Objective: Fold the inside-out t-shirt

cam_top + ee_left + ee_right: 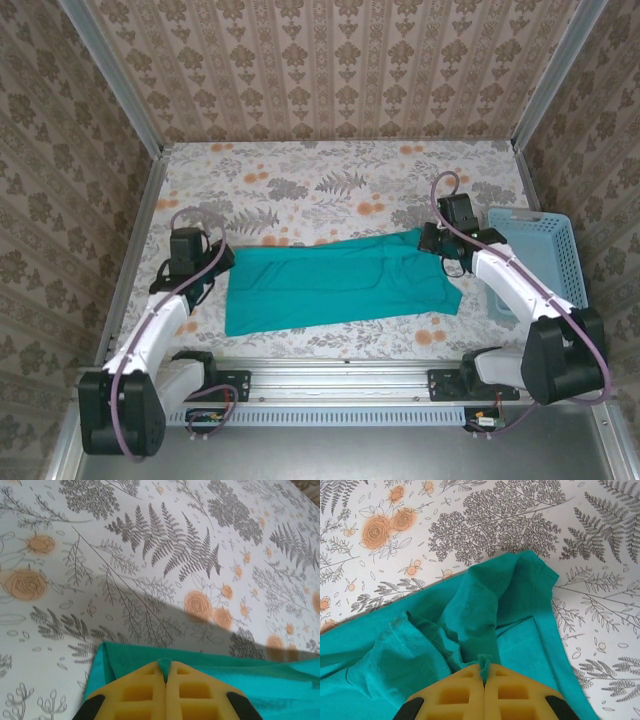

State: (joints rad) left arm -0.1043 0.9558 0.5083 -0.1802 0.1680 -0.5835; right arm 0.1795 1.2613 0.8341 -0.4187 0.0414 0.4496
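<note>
My right gripper should draw back next over the t-shirt's basket-side end [438, 280], which lies back from it, and release the t-shirt, since folds bunch ahead of its fingers.
The teal-green inside-out t-shirt [335, 282] lies stretched in a long band across the floral table between my two arms. My left gripper [203, 268] is at its left end, shut on a pinch of the fabric edge [165, 666] that pokes up between the yellow fingers [137, 695]. My right gripper [440, 250] is at the shirt's far right corner, shut on a small fold of cloth [484, 661]. In the right wrist view the shirt [470, 610] bunches into folds ahead of the fingers [512, 695], with stitched seams showing.
A light-blue slotted basket [545, 250] stands at the right edge of the table, just beyond my right arm. The floral tablecloth [320, 180] stretches bare behind the shirt. Patterned walls close in the back and both sides.
</note>
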